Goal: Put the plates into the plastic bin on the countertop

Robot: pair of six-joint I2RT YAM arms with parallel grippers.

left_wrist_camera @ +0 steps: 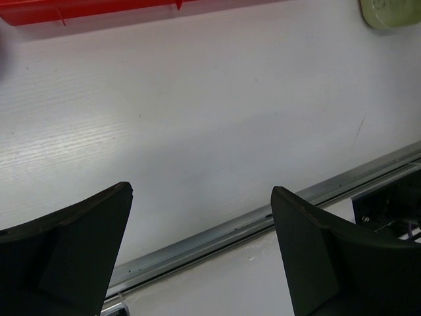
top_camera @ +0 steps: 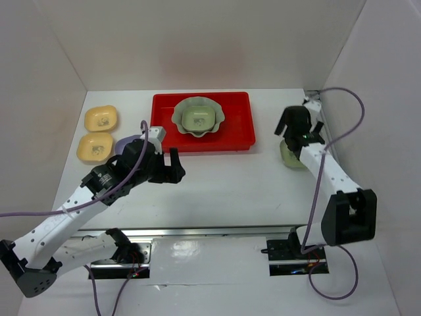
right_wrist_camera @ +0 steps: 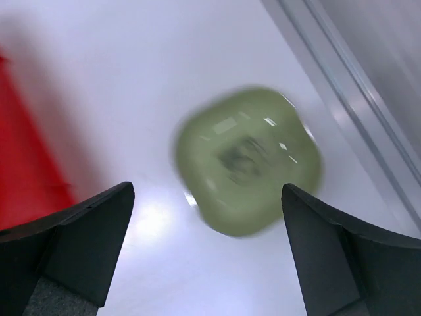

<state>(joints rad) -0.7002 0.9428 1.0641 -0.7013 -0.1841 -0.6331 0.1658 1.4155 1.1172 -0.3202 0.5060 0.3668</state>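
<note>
My right gripper moves down toward the right in the wrist view onto the olive plate's near corner by the side bar (right_wrist_camera: 316, 181) next, since its fingers straddle the olive plate's middle.
The red plastic bin (top_camera: 240, 135) lies at the back middle of the white countertop (top_camera: 230, 184), with the large pale green scalloped plate (top_camera: 198, 116) in it. A yellow plate (top_camera: 100, 118) and a tan plate (top_camera: 95, 147) sit at the left. A lavender plate (top_camera: 127, 141) is mostly hidden under my left arm. My left gripper (top_camera: 168, 166) is open and empty in front of the bin, over bare countertop (left_wrist_camera: 200, 191). My right gripper (top_camera: 300, 131) is open above the olive green plate (top_camera: 291, 158), which looks blurred in the right wrist view (right_wrist_camera: 248, 161) just beyond the fingertips (right_wrist_camera: 207, 187).
White walls close in the left, back and right sides. A metal rail (top_camera: 210, 232) runs along the near edge. The bin's edge shows in the left wrist view (left_wrist_camera: 99, 10) and in the right wrist view (right_wrist_camera: 26, 164). The olive plate lies near the right wall.
</note>
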